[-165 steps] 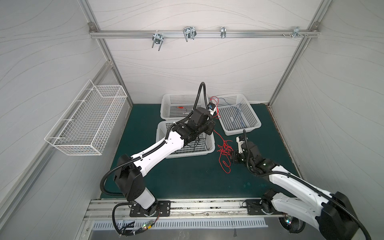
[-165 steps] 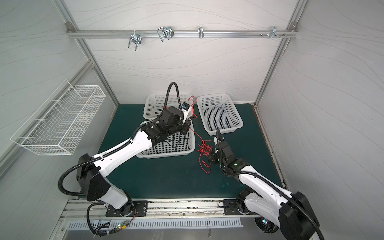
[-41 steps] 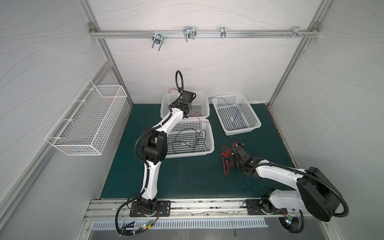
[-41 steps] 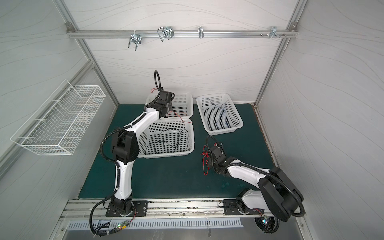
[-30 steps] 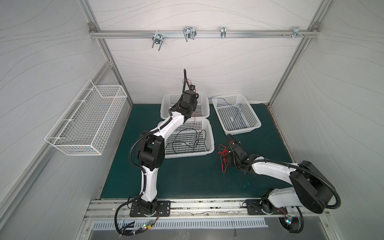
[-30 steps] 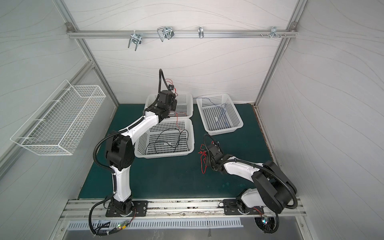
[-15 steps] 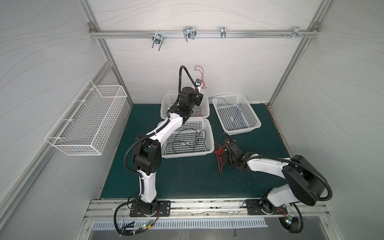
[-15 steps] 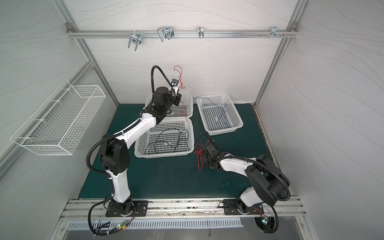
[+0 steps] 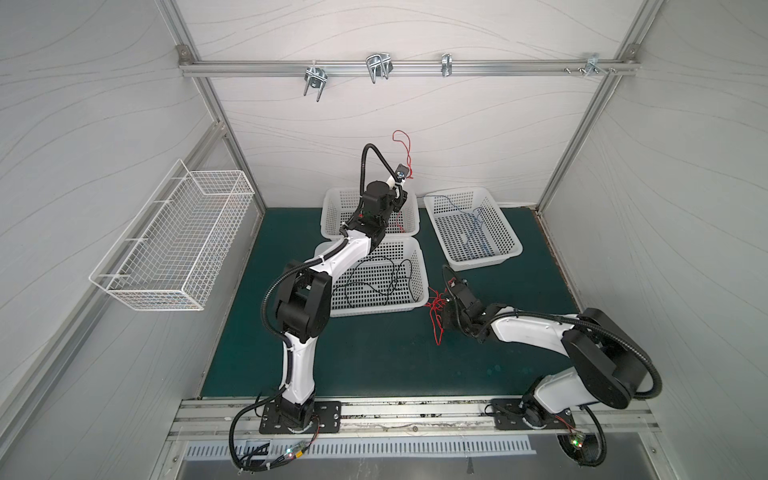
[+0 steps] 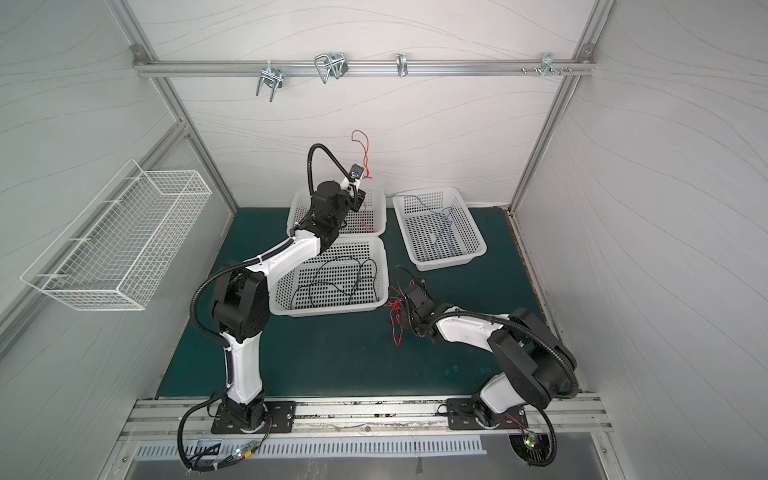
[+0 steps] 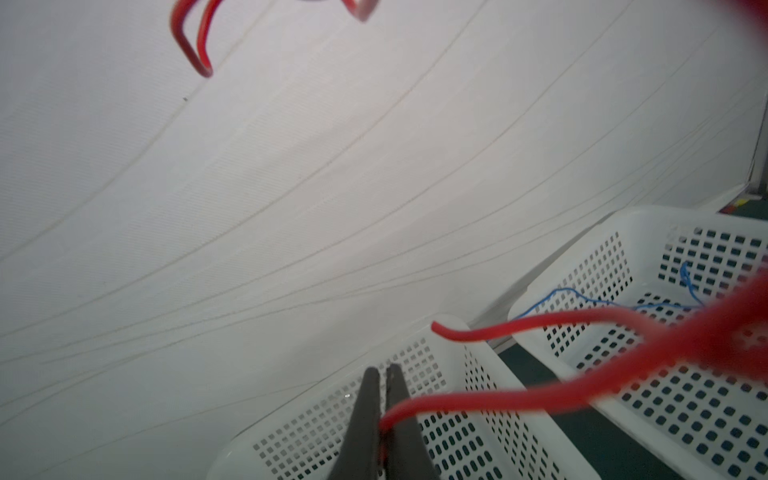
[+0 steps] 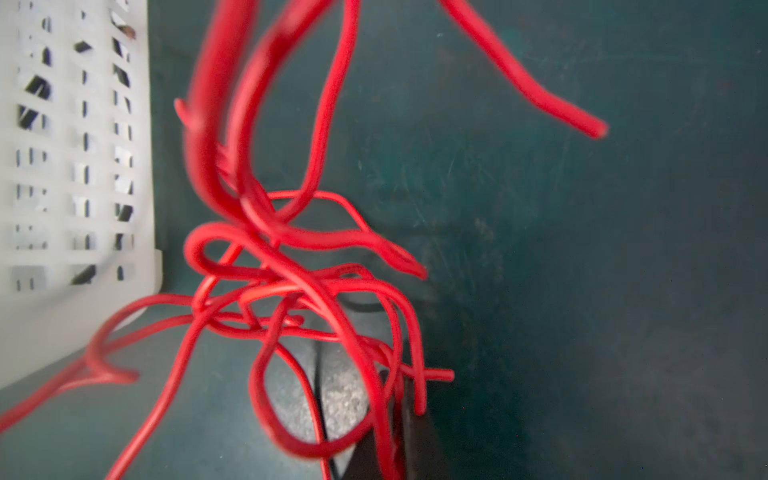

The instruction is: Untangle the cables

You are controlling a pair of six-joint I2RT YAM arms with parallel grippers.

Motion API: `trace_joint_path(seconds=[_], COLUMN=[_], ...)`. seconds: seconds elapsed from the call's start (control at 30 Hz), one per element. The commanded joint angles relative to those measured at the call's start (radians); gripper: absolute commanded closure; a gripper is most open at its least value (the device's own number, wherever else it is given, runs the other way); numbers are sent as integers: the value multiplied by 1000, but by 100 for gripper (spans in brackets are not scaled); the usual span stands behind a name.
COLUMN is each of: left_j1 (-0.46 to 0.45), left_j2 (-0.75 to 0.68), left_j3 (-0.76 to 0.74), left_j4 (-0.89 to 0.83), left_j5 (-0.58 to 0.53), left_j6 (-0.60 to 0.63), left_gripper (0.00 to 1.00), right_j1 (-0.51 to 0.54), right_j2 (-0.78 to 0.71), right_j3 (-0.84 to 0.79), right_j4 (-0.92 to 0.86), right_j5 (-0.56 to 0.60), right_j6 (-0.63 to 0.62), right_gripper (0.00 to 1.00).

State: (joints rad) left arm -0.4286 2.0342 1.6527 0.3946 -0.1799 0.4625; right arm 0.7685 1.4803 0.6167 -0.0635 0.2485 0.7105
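The robot's left gripper needs to tilt downward next and go down into the white basket below to let go of the cable, since the red cable still loops high above the basket's rim.
My left gripper (image 9: 402,173) is raised high above the back-left white basket (image 9: 332,205), near the rear wall. In the left wrist view its fingertips (image 11: 381,371) are shut on a red cable (image 11: 498,401), which loops above the gripper and hangs down into that basket. A tangle of red cables (image 9: 435,302) lies on the green mat beside the front basket's corner. My right gripper (image 9: 447,297) is low at that tangle. Up close, the right gripper (image 12: 320,353) is shut on strands of the red tangle (image 12: 291,270).
The front white basket (image 9: 422,266) holds a black cable (image 9: 374,257). A third basket (image 9: 513,245) at the back right holds blue cables (image 9: 478,224). A wire basket (image 9: 174,237) hangs on the left wall. Bare green mat (image 9: 374,361) lies in front.
Over the last second my left gripper has risen from above the back basket, lifting the red cable. My right gripper has slid a little left toward the front basket with the tangle.
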Motion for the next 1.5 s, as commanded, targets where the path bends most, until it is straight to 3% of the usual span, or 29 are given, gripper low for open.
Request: trace_joint_path(seconds=[0.0, 0.3, 0.53, 0.87, 1.3, 1.47], left_j1=[10, 27, 69, 99, 160, 178], left_j2=[42, 60, 88, 159, 327, 350], left_j3=[-8, -41, 57, 170, 504, 547], left_j4=[-16, -257, -568, -783, -1119, -1181], left_j5=[-9, 27, 74, 107, 49, -55], left_j6=[51, 55, -58, -180, -379, -420], left_gripper=[100, 100, 100, 100, 100, 100], right_j1=[11, 15, 16, 19, 31, 35], right_j2=[8, 8, 19, 18, -29, -37], right_j3=[13, 18, 25, 24, -5, -14], right_j4=[-39, -48, -36, -26, -38, -38], right_j5=[-4, -4, -9, -16, 3, 10], right_j6=[12, 12, 1, -6, 7, 17], right_gripper=[100, 100, 100, 100, 100, 100])
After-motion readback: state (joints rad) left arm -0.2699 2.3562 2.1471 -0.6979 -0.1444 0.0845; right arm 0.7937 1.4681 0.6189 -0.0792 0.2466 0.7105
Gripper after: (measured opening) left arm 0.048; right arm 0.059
